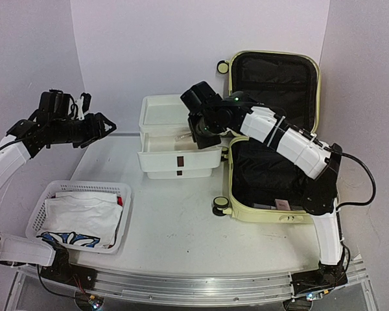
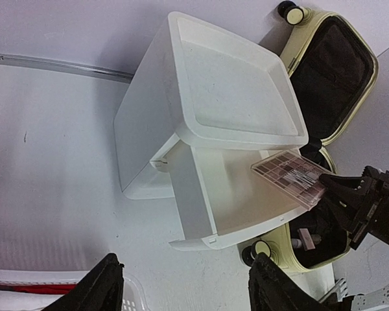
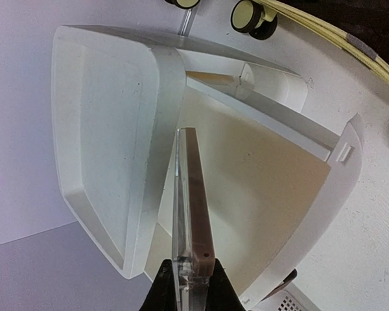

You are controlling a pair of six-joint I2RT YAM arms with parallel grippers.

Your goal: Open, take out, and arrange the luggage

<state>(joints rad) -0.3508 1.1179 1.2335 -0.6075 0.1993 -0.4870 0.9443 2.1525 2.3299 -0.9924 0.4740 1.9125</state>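
My right gripper should move down inside next, toward the drawer's middle [image 1: 174, 143] [image 3: 236, 189], and let go. The palette is still above the bare bottom of the pulled-out drawer.
The pale yellow luggage [image 1: 243, 210] lies open at the right, its lid [image 1: 274, 81] upright against the wall, black lining showing; it also shows in the left wrist view [image 2: 366, 97]. My right gripper [image 1: 198, 134] is shut on a flat eyeshadow palette [image 3: 192, 194] with a clear lid, holding it edge-on above the pulled-out drawer [image 3: 266, 188]. The palette [image 2: 290, 177] shows its coloured pans in the left wrist view. My left gripper [image 1: 102, 126] is open and empty, in the air at the left; its fingertips [image 2: 104, 285] frame the table.
A white plastic drawer box [image 1: 163, 111] stands mid-table with its drawer [image 1: 179, 160] open toward me. A white perforated basket [image 1: 84, 189] with white cloth sits front left. A small pinkish item [image 1: 282, 203] lies in the luggage base. Wheels [image 1: 220, 206] jut leftward.
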